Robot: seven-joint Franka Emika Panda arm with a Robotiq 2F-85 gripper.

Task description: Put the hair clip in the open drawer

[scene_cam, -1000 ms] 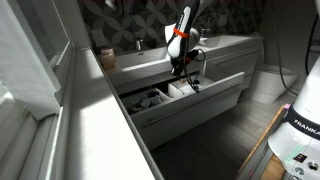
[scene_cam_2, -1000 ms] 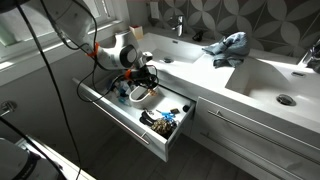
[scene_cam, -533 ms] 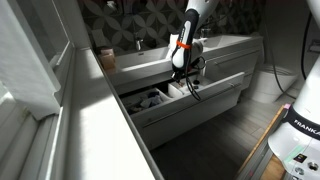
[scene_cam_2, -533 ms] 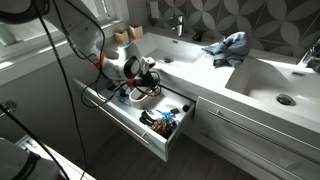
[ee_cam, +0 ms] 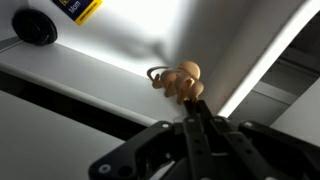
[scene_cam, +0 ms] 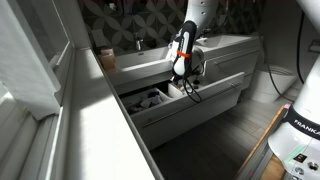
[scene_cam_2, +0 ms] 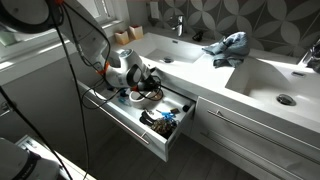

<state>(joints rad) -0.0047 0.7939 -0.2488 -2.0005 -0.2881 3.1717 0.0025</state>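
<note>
The clip is hanging inside the drawer. Next I need to keep my gripper over the drawer's white bottom (ee_cam: 204, 49) beside the divider and open its fingers to let go of the hair clip (ee_cam: 180, 77).
My gripper (ee_cam: 190, 102) is shut on the hair clip (ee_cam: 180, 77), a small claw-shaped clip that looks pale tan in this light. It sticks out past the fingertips in the wrist view. The clip hangs over the white floor of the open drawer (ee_cam: 90, 75). In both exterior views the gripper (scene_cam: 187, 82) (scene_cam_2: 150, 88) points down into the pulled-out white vanity drawer (scene_cam: 215, 96) (scene_cam_2: 128, 125). The clip itself is too small to make out there.
The drawer holds a white bowl (scene_cam_2: 138, 98), dark small items (scene_cam_2: 160, 120), a yellow-labelled item (ee_cam: 80, 8) and a black round thing (ee_cam: 35, 27). A white divider (ee_cam: 262, 58) runs beside the clip. A blue cloth (scene_cam_2: 228, 46) and faucet (scene_cam_2: 180, 24) are on the counter.
The arm has come down and a little forward, bringing the shut gripper lower into the open drawer. The drawer and its contents have not moved.
</note>
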